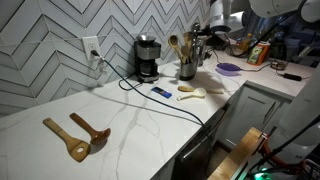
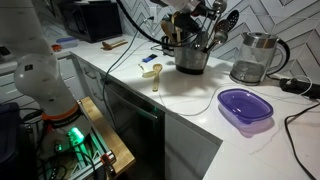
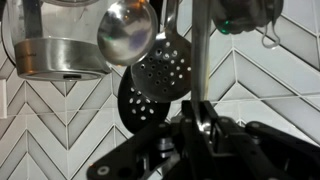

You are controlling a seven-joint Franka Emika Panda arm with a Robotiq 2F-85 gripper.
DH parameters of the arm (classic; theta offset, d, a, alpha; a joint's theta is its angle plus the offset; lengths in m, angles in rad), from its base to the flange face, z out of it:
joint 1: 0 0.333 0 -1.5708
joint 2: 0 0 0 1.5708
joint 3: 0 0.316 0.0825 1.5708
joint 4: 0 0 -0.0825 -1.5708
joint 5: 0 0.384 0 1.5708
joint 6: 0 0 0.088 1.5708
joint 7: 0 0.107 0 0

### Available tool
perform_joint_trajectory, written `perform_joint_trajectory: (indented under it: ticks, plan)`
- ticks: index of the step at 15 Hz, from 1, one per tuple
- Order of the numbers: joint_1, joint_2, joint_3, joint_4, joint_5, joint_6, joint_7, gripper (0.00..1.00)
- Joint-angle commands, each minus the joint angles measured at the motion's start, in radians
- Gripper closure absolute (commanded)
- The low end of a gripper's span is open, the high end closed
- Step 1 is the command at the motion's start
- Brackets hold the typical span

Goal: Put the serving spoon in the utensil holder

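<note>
The utensil holder is below my gripper, so I will next move down toward the opening of the utensil holder [image 2: 191, 50] and release the serving spoon's thin metal handle.
The utensil holder [image 1: 187, 70] is a small dark grey pot beside the black coffee maker [image 1: 147, 58]; it also shows in an exterior view [image 2: 190, 58], with several utensils in it. My gripper [image 3: 201, 122] is right above the holder in both exterior views [image 1: 208, 38] [image 2: 186, 20]. It is shut on the thin metal handle of the serving spoon [image 3: 200, 50], which runs straight away from the jaws. A shiny spoon bowl [image 3: 127, 32] and two perforated ladle heads [image 3: 160, 66] sit close by. I cannot tell whether the held handle's end is inside the pot.
A glass kettle [image 2: 255, 57] stands next to the holder and a shallow purple bowl [image 2: 245, 106] beyond it. A pale spoon [image 1: 192, 95] and a blue object [image 1: 161, 92] lie on the counter. Two wooden utensils [image 1: 78, 137] lie far off.
</note>
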Motion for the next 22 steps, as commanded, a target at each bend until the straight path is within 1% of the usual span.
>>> perform_joint_trajectory:
  ticks: [1, 7, 13, 14, 15, 16, 21, 22]
  plan:
    - [0.005, 0.017, 0.004, -0.024, -0.004, 0.027, 0.0, 0.97]
    - [0.007, 0.032, 0.006, -0.082, -0.05, 0.026, 0.023, 0.97]
    - [0.008, 0.03, 0.01, -0.096, -0.078, 0.026, 0.032, 0.97]
    - [0.008, 0.03, 0.011, -0.097, -0.082, 0.025, 0.035, 0.74]
    - [0.008, 0.03, 0.012, -0.096, -0.084, 0.026, 0.035, 0.61]
    - [0.008, 0.029, 0.013, -0.101, -0.085, 0.026, 0.033, 0.56]
    - [0.006, 0.026, 0.021, -0.122, -0.1, 0.032, 0.034, 0.16]
    - [0.006, 0.023, 0.021, -0.126, -0.106, 0.034, 0.035, 0.09]
